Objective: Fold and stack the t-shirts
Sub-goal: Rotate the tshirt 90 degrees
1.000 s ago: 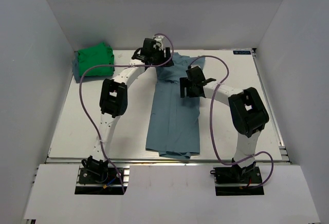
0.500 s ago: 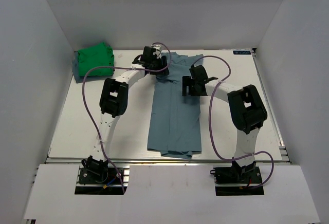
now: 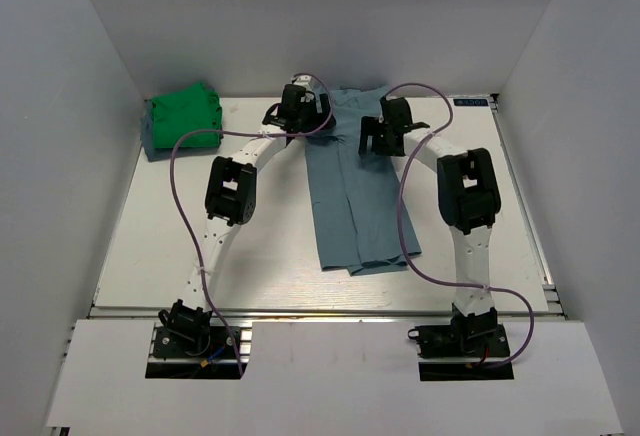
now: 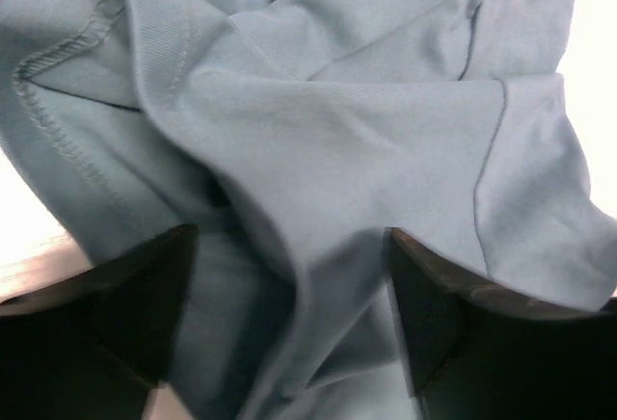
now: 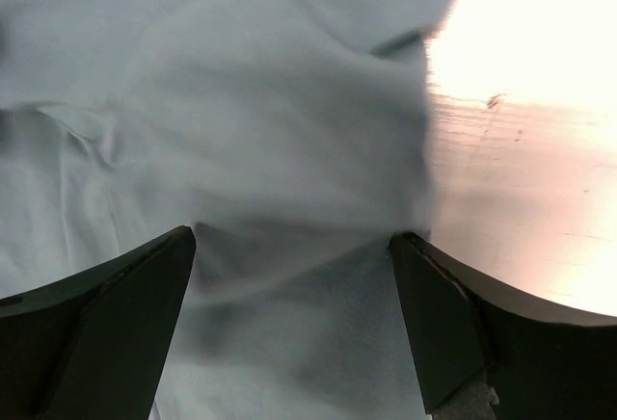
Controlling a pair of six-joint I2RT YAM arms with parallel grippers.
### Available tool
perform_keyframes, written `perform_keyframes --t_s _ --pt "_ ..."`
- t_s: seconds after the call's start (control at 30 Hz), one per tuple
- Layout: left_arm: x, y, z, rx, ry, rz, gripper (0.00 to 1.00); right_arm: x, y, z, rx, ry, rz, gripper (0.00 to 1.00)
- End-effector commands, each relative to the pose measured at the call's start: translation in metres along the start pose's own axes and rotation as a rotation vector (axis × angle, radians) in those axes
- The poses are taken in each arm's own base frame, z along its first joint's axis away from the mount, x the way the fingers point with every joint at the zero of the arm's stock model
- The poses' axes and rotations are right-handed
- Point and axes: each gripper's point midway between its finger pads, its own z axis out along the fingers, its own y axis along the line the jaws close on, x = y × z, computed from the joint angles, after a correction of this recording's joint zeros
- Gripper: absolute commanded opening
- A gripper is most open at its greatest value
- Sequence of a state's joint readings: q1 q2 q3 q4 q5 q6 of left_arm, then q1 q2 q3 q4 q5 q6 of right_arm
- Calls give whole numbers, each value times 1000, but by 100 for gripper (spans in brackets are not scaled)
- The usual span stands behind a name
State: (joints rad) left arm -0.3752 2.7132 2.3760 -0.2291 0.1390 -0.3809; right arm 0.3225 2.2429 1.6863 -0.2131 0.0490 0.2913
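Note:
The t-shirt's near corner by the purple cable (image 3: 412, 248) lies flat and back from my right gripper, so that gripper will draw its open fingers back onto it next.
The dusty blue-grey t-shirt (image 3: 355, 196) lies folded into a long narrow strip down the middle of the table, its bottom edge slanted toward the right. My left gripper (image 3: 300, 108) is at the strip's far left corner and my right gripper (image 3: 385, 131) at its far right corner. Both are open over the cloth at that top edge. The left wrist view shows creased blue-grey cloth (image 4: 318, 121) between my fingers (image 4: 145, 314). The right wrist view shows smooth cloth (image 5: 241, 150) between my fingers (image 5: 453, 324). The bright green t-shirt (image 3: 186, 114) sits folded at the far left corner.
White walls close in the table (image 3: 180, 246) on the left, the back and the right. The purple cables (image 3: 405, 226) loop over the table and over the shirt's right side. A bluish edge (image 3: 150, 144) shows under the green shirt.
Both grippers have moved toward the back wall, the right one farthest. The blue-grey shirt has been dragged with them; its bottom edge now lies farther from the table's front edge and more to the right.

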Motion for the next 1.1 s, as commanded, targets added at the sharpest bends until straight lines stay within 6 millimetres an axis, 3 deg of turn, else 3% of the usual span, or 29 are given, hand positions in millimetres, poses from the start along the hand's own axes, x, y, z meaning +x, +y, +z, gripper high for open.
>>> perform_keyframes --t_s 0.0,0.03,0.13,0.17,0.23,0.27,0.3,0.33,0.37,0.43,0.47,0.5,0.53,0.57,0.6,0.63,0.67,0.7,0.77,0.8,0.83,0.87,0.9,0.93,0.97,1.0,1.07 --pt "-34 10 -18 -84 -78 -24 98 -1 9 -18 -61 37 -31 90" --pt "-61 0 -31 -75 -132 -20 100 0 10 -21 -71 34 -40 90" --pt "-90 -12 -52 -71 -182 -7 100 -32 27 -65 -139 -67 -67 90" --pt "-113 -24 -69 -55 -223 7 100 -30 28 -70 -151 -77 -68 90" --pt "-133 -33 -87 -43 -257 31 100 -46 38 -104 -186 -147 -67 90" --pt "-134 -32 -94 -61 -250 47 100 -41 39 -108 -195 -152 -65 90" --pt "-152 -39 -113 -63 -282 57 100 -28 36 -111 -193 -135 -51 90" --pt "-147 -36 -118 -82 -267 55 100 -42 39 -137 -206 -195 -46 90" --pt "-147 -32 -126 -112 -261 68 100 -19 32 -133 -193 -166 -38 90" --pt "-147 -28 -148 -157 -244 75 100 -26 28 -159 -176 -219 -25 90" --pt "-135 -24 -156 -177 -190 73 100 4 18 -153 -148 -154 -14 90" --pt "-126 -21 -172 -199 -159 72 100 0 13 -169 -119 -192 7 90" --pt "-100 -10 -166 -223 -92 70 100 7 11 -173 -111 -180 16 90" --pt "-99 -19 -188 -219 -82 74 100 24 1 -174 -73 -158 44 90" --pt "-63 -5 -191 -247 -3 72 100 45 -7 -173 -47 -117 55 90" --pt "-44 -15 -198 -205 42 77 100 58 -12 -182 -35 -109 65 90" --pt "-47 -36 -217 -140 21 76 100 64 -14 -186 -27 -101 86 90" --pt "-1 -28 -221 -124 111 50 100 99 -27 -183 15 -24 95 90" --pt "31 -43 -236 -53 156 23 100 107 -30 -197 16 -35 121 90" --pt "67 -47 -241 -36 208 24 100 139 -39 -196 38 30 127 90" --pt "71 -59 -255 2 202 35 100 142 -36 -204 12 21 135 90" --pt "103 -65 -263 19 266 52 100 144 -35 -211 2 6 146 90" --pt "118 -70 -269 31 298 49 100 169 -42 -213 10 40 153 90" --pt "128 -81 -278 68 320 45 100 176 -39 -215 -9 47 169 90" --pt "155 -79 -286 67 376 36 100 186 -41 -218 -16 49 173 90" --pt "171 -96 -291 116 400 39 100 195 -43 -221 -16 49 172 90" --pt "204 -102 -303 146 474 32 100 203 -38 -225 -62 51 167 90"
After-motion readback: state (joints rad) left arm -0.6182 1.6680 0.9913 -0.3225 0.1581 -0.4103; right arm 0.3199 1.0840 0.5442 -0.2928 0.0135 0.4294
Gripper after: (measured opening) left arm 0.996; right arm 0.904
